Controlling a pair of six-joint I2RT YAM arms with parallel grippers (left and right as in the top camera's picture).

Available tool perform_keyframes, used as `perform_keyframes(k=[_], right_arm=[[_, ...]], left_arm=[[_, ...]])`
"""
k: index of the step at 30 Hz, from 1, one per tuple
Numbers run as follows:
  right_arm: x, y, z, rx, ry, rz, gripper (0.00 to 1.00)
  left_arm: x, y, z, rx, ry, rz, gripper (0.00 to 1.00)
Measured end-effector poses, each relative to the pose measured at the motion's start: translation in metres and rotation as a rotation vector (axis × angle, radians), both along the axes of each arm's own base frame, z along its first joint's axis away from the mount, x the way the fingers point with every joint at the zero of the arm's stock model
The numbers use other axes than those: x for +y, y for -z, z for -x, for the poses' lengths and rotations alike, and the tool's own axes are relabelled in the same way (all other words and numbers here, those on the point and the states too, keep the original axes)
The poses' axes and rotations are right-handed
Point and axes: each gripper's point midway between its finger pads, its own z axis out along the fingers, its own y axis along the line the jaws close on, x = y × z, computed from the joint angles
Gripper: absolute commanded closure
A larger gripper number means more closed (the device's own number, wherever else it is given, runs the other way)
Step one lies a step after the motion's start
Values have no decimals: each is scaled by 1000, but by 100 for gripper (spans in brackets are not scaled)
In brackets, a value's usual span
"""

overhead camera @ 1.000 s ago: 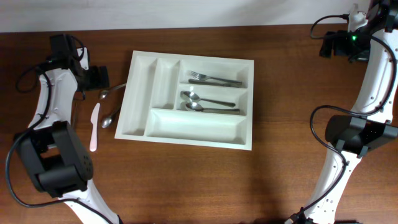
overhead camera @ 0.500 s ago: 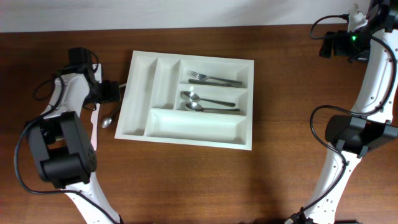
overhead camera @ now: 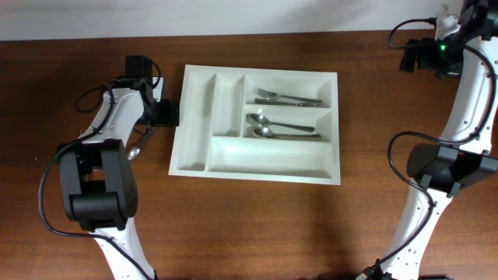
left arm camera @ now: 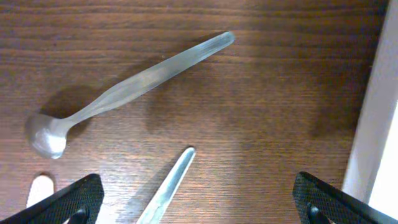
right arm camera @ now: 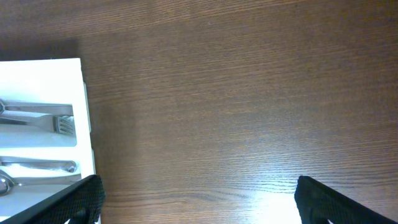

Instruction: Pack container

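Note:
My left gripper moves away from the container's side and turns next, before it goes down onto the second metal handle (left arm camera: pixel 171 186).
The container, a white five-compartment cutlery tray (overhead camera: pixel 194 117), lies mid-table. A fork (overhead camera: pixel 289 98) lies in its top long slot and two spoons (overhead camera: pixel 272 124) in the middle one. My left gripper (overhead camera: pixel 166 114) is open and empty at the tray's left wall. In the left wrist view the gripper (left arm camera: pixel 202 202) hovers over a loose metal spoon (left arm camera: pixel 143 81) and a second metal handle (left arm camera: pixel 171 186), with the tray wall (left arm camera: pixel 379 124) at the right. My right gripper (overhead camera: pixel 422 56) is open and empty at the far right, and in its wrist view (right arm camera: pixel 202 199) bare wood lies below it.
A spoon bowl (overhead camera: pixel 134 152) shows beside the left arm. A white utensil tip (left arm camera: pixel 38 188) shows at the lower left of the left wrist view. The tray's right end (right arm camera: pixel 37 81) with the fork (right arm camera: pixel 43 124) appears in the right wrist view.
My left gripper has moved right to the tray's left wall, and the tray has slid to the right. The white knife is now hidden under the arm. The right arm has not moved.

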Motion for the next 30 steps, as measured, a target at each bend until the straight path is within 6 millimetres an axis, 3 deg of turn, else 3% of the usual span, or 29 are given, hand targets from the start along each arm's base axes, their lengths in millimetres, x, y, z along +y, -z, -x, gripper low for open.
perform_keyframes(k=[5, 10, 14, 16, 24, 30], right_arm=[[0, 0, 0, 0, 0, 0, 1], [0, 0, 0, 0, 0, 0, 1], [0, 0, 0, 0, 0, 0, 1], [0, 0, 0, 0, 0, 0, 1], [0, 0, 0, 0, 0, 0, 1], [0, 0, 0, 0, 0, 0, 2]], left_arm=[[12, 1, 9, 43, 42, -83, 11], [14, 2, 17, 95, 192, -131, 9], [15, 4, 27, 149, 339, -157, 0], [15, 4, 29, 164, 381, -163, 0], [42, 5, 34, 177, 403, -146, 0], [43, 6, 35, 135, 430, -19, 3]])
